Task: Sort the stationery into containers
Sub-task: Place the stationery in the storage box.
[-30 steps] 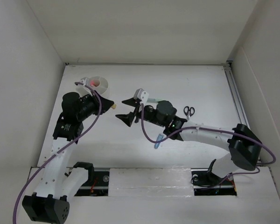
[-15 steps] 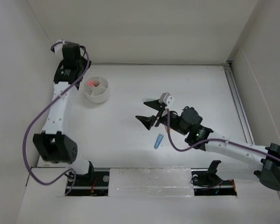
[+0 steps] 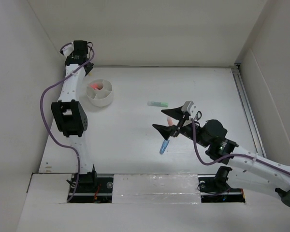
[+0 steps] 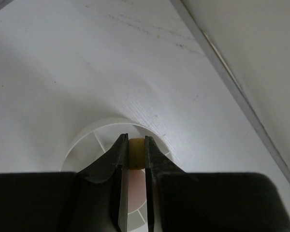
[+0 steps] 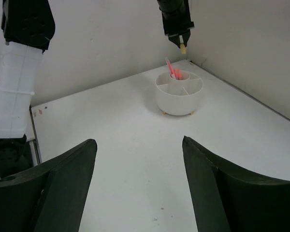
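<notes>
My left gripper will move down to its right in the top view and let go of the block point(image 4: 136, 153), as the tub's far section point(image 4: 118, 134) is empty below it.
My left gripper point(image 4: 134, 145) is shut on the tiny tan block point(image 4: 136, 153) and holds it high over the round white tub point(image 4: 87, 137). The right wrist view shows this gripper point(image 5: 182, 44) and the block point(image 5: 183, 49) above the tub's point(image 5: 179, 92) far side. Pink and red pens point(image 5: 173, 71) stand in its middle compartment. My right gripper point(image 3: 166, 121) is open and empty above the table; its open jaws also show in its own view point(image 5: 137, 142). Near it lie the pale green bar point(image 3: 158, 104), the blue marker point(image 3: 164, 146) and the black-handled scissors point(image 3: 196, 115), partly hidden.
The tub point(image 3: 100, 92) stands at the table's far left, close to the back and left walls. A metal rail point(image 3: 244, 101) runs along the right edge. An orange-pink thing point(image 3: 170, 122) shows between my right fingers, too small to tell what it is.
My left arm has swung down and back, and now holds the tan block high over the tub. My right arm has drawn back toward the near right, uncovering the green bar.
</notes>
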